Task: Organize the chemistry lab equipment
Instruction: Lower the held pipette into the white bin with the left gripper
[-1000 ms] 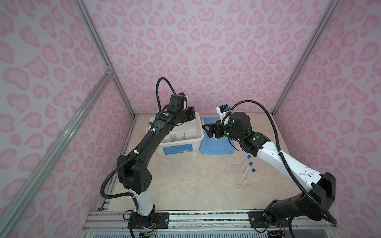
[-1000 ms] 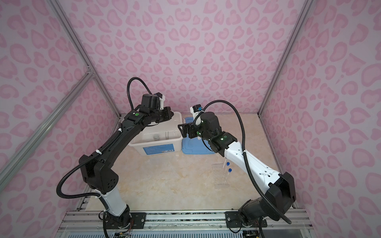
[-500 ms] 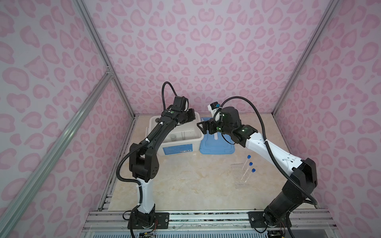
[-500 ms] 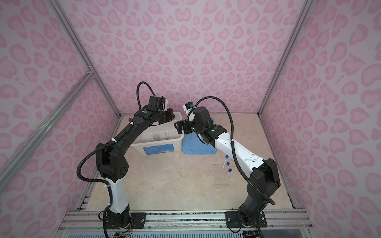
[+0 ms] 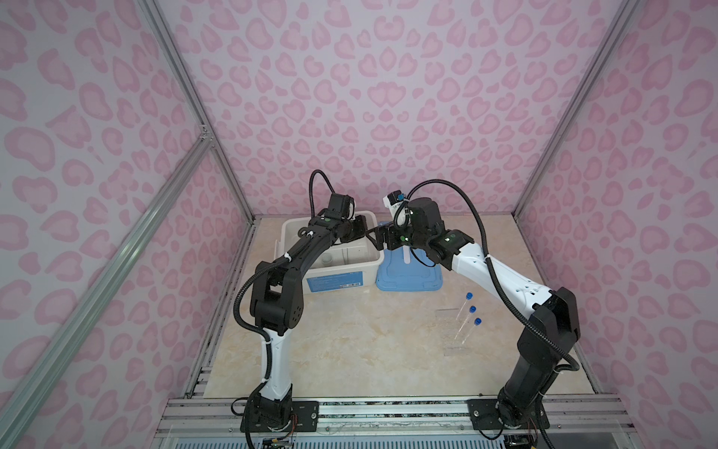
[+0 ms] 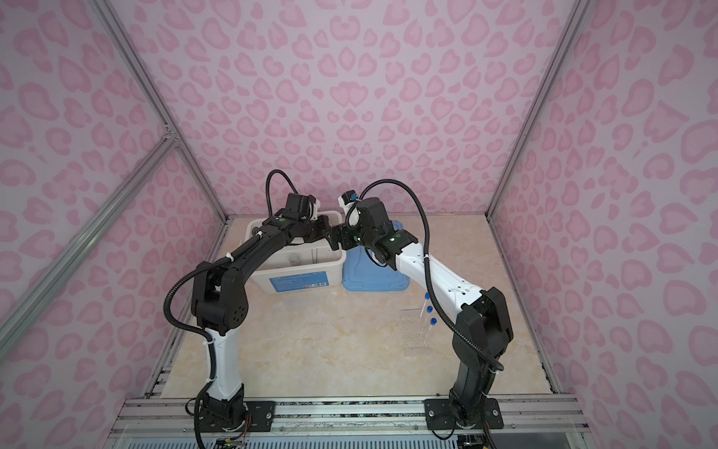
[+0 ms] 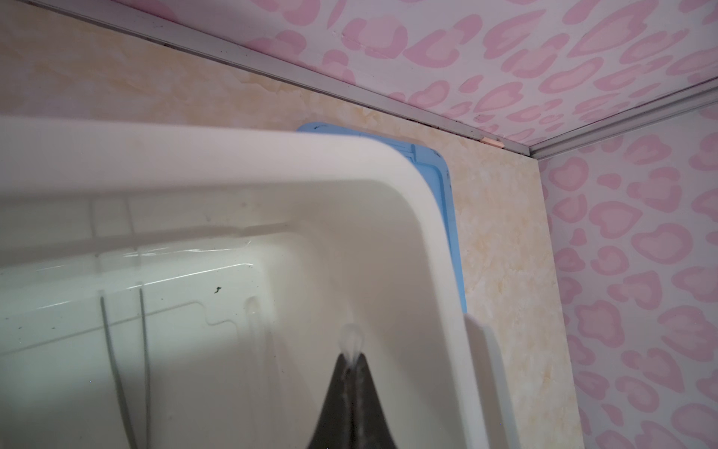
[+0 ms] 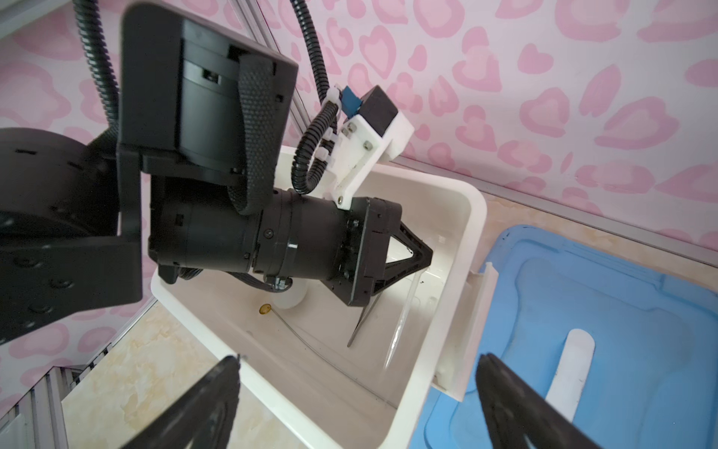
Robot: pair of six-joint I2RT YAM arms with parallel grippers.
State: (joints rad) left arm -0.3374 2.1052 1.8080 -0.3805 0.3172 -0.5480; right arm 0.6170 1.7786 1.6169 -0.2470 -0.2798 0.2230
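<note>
My left gripper moves down into the bin next, toward its bare bottom beside the tweezers, and releases the clear dropper there, since that part of the bottom lies empty.
My left gripper hangs over the white bin, shut on the clear dropper. The dropper's bulb pokes out past the shut jaws. In the bin lie metal tweezers, a long thin rod and a small white dish. My right gripper is open and empty over the bin's right wall, close to the left one. Three blue-capped tubes stand in the clear rack at the right.
A blue lid lies flat against the bin's right side, with a white strip on it. The bin stands near the back wall. Pink patterned walls close the table in on three sides.
My right gripper has swung left from over the blue lid to the bin's right wall, near the left gripper. The left gripper has stayed over the bin, shut on the dropper.
</note>
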